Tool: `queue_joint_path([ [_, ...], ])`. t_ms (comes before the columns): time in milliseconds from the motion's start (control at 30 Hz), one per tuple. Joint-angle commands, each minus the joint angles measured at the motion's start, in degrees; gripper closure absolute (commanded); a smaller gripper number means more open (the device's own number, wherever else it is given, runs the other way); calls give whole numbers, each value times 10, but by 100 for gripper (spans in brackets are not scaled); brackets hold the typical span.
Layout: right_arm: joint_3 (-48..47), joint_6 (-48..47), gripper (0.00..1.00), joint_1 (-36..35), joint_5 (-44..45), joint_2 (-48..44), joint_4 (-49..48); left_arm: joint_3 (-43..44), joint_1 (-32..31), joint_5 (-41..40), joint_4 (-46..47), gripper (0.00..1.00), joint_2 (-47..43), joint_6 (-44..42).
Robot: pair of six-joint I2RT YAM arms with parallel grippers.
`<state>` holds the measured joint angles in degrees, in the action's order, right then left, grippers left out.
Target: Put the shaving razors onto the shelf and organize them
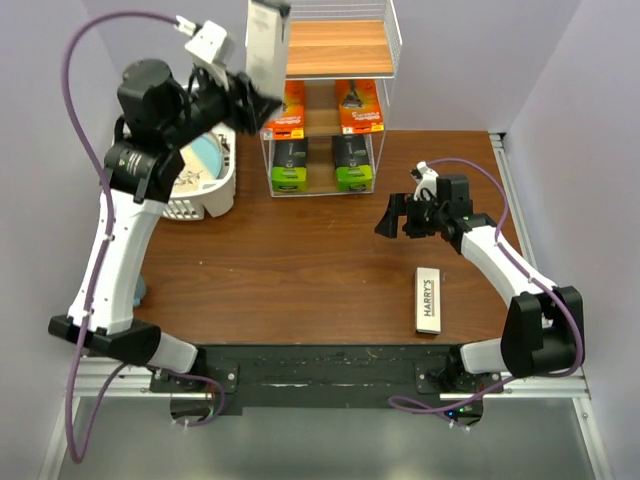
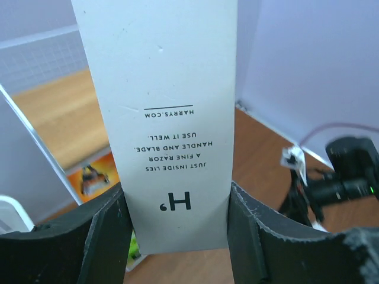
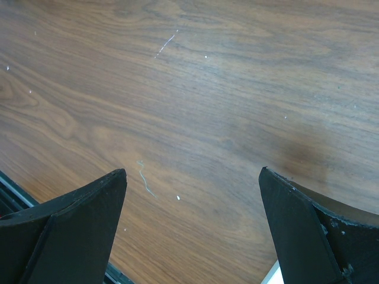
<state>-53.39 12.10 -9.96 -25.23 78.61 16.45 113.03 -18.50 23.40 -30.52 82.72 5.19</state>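
The top board is bare. So my left gripper should move outward, lower the white razor box onto the basket-side end of the top board (image 1: 300,47) (image 2: 66,118) and let go of it.
My left gripper (image 1: 258,92) is shut on one long slim white razor box (image 1: 267,38) and holds it upright, high at the left front corner of the shelf (image 1: 335,48). In the left wrist view both fingers press the sides of this box (image 2: 172,106), printed HARRYS.COM. Two orange razor boxes (image 1: 288,108) (image 1: 360,105) lie on the middle board. Two black-and-green packs (image 1: 290,165) (image 1: 352,163) stand on the bottom tier. A second white HARRY'S box (image 1: 428,300) lies flat on the table at the right. My right gripper (image 1: 397,216) hovers open over bare wood (image 3: 195,89), above and left of that box.
A white slatted basket (image 1: 205,195) with a light blue item inside sits left of the shelf, under my left arm. The shelf's wire frame (image 1: 392,40) rises at the back. A wall closes off the table's right edge (image 1: 505,190).
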Motion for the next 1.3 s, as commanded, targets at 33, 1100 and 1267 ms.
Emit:
queue_joint_path([
  [33, -17, -8, 1, 2, -10, -18, 8, 126, -1, -72, 78, 100, 98, 32],
  [1100, 38, 53, 1, 10, -32, -35, -48, 175, -87, -440, 141, 92, 251, -48],
  [1267, 43, 60, 1, 13, -33, -32, -54, 172, -87, -448, 141, 88, 262, -47],
])
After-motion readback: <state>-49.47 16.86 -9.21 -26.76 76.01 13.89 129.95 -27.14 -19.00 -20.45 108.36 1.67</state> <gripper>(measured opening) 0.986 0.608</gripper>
